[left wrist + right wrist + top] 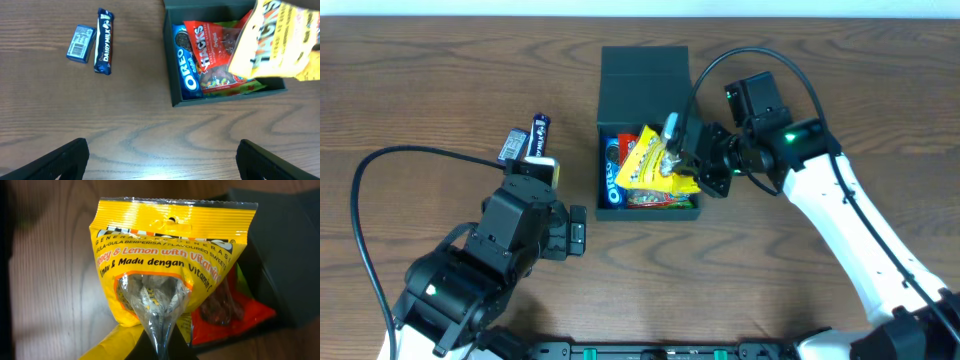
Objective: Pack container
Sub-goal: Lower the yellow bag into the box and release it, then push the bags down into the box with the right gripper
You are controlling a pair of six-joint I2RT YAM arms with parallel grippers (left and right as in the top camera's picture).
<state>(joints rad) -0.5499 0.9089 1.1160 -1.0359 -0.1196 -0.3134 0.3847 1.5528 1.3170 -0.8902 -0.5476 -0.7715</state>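
Observation:
The right gripper moves down into the container's near half next, because the yellow Hacks candy bag (650,165) still hangs above the red Hacks bag. Then the right gripper releases the yellow bag there.
The dark teal-black container (606,130) stands at the table's middle with its lid flap open toward the back. Inside lie a blue Oreo packet (187,65) and a red Hacks bag (212,50). My right gripper (672,152) is shut on a yellow Hacks candy bag (650,165) and holds it over the container's right half; the bag fills the right wrist view (165,255). My left gripper (162,162) is open and empty above bare table, left of the container.
A Dairy Milk bar (104,41) and a small blue packet (81,44) lie on the table left of the container, also in the overhead view (538,133). The right arm's cable arcs over the container's right side.

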